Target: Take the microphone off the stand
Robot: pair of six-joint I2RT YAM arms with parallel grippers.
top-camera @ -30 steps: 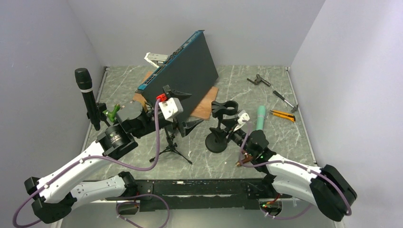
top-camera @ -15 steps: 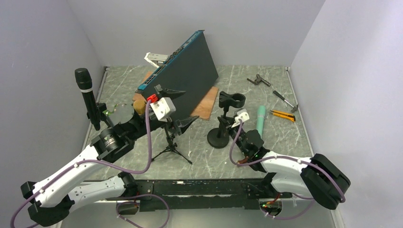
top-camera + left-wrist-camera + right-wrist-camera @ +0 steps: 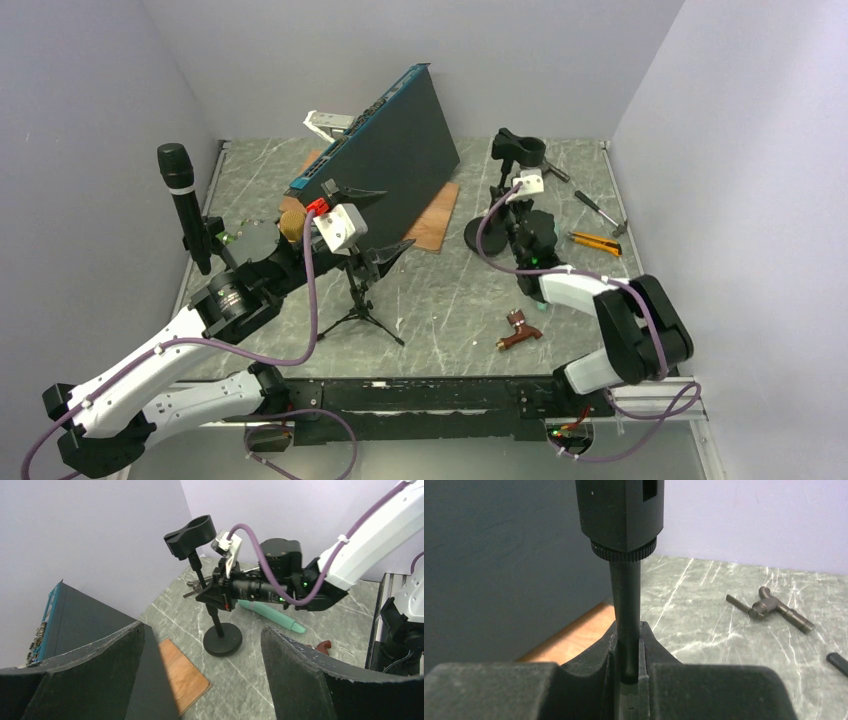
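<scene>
The robot's right gripper will next move outward, lower the stand's base onto the clear tabletop (image 3: 481, 211) beside the wooden plate and let go of it, since that spot lies below and outward.
The black microphone (image 3: 183, 205) stands upright at the table's left edge; what holds its lower end I cannot tell. A black stand with a round base (image 3: 483, 233) and an empty clip (image 3: 518, 148) stands at the back right, also in the left wrist view (image 3: 223, 639). My right gripper (image 3: 512, 208) is shut on its thin pole (image 3: 626, 605), seen squeezed between the fingers (image 3: 650, 645). My left gripper (image 3: 368, 225) hangs open above a small tripod (image 3: 362, 305), right of the microphone, with nothing between its jaws (image 3: 204, 630).
A dark blue-edged board (image 3: 390, 150) leans at the back centre over a wooden plate (image 3: 435, 225). A brown handle (image 3: 520, 330) lies near the front. A utility knife (image 3: 597, 241), a hammer (image 3: 600, 210) and a metal key (image 3: 545, 168) lie at the right. A teal pen (image 3: 272, 617) lies by the stand.
My right gripper has shut on the stand's pole and moved the stand from the middle toward the back right. My left gripper shifted slightly left and its jaws narrowed a little.
</scene>
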